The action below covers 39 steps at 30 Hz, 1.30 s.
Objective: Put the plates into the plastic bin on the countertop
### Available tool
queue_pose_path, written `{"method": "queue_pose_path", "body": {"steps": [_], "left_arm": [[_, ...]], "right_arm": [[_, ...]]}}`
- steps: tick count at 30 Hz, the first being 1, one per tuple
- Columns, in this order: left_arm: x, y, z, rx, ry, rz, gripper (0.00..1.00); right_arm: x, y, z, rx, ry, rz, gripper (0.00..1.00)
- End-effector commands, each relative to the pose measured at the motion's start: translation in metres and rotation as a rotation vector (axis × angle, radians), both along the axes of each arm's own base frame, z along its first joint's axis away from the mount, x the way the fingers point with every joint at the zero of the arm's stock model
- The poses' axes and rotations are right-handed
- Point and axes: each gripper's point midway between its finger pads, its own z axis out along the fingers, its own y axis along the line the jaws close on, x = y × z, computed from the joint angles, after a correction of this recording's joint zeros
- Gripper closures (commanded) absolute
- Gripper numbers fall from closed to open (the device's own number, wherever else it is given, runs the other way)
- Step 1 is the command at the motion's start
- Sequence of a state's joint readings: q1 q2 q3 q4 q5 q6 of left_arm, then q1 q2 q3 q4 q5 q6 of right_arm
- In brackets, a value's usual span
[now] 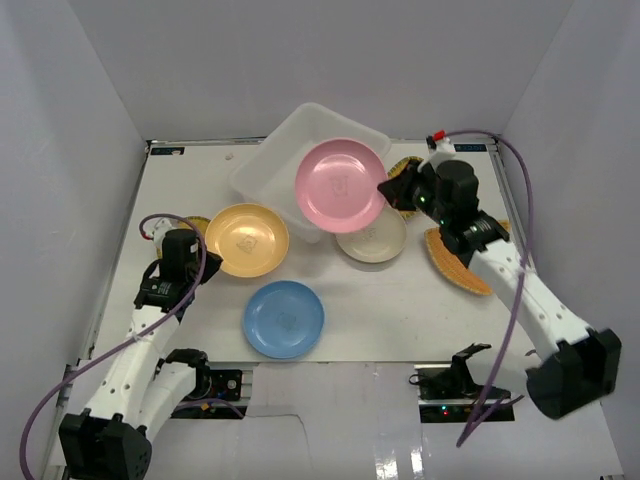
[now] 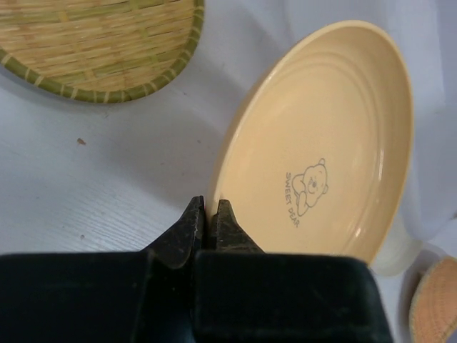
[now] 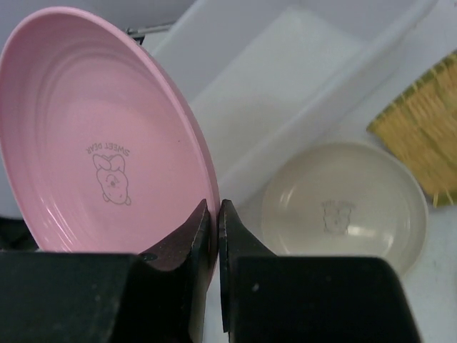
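Observation:
The right gripper will next move outward, down and to the left in the top view to release the pink plate, as the bin's bottom lies below.
My right gripper (image 3: 216, 221) is shut on the rim of the pink plate (image 1: 340, 185) and holds it tilted above the near corner of the white plastic bin (image 1: 275, 160); the pink plate (image 3: 93, 143) fills the left of the right wrist view, with the bin (image 3: 285, 78) behind it. My left gripper (image 2: 210, 220) is shut on the rim of the orange-yellow plate (image 2: 328, 143), which sits left of the bin (image 1: 247, 240). The cream plate (image 1: 375, 240) and the blue plate (image 1: 284, 318) lie on the countertop (image 1: 380, 310).
A woven plate (image 2: 100, 43) lies beside the left gripper. Two more woven plates (image 1: 455, 262) lie under and behind the right arm near the right wall. Pale grey panels wall the countertop on three sides.

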<state>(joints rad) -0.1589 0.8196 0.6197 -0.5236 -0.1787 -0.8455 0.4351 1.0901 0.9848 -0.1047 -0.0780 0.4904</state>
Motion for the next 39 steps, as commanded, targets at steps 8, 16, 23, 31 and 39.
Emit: {"method": "queue_pose_path", "body": {"steps": [8,16,23,31,39], "left_arm": [[0.007,-0.005,0.128,0.009,-0.32,-0.072,1.0],[0.078,-0.027,0.177,-0.045,-0.402,-0.113,1.0],[0.163,-0.059,0.134,-0.082,-0.281,-0.151,1.0],[0.229,-0.093,0.082,0.001,-0.173,-0.228,0.65],[0.214,-0.1,0.142,0.049,-0.3,-0.295,0.02]], "right_arm": [[0.187,0.071,-0.007,-0.06,-0.042,-0.071,0.92],[0.196,0.093,-0.021,-0.107,-0.025,-0.025,0.26],[0.15,0.043,0.047,-0.109,-0.149,-0.141,0.3],[0.061,-0.039,-0.106,-0.244,0.102,-0.277,0.37],[0.041,-0.075,-0.178,-0.269,0.272,-0.329,0.18]]}}
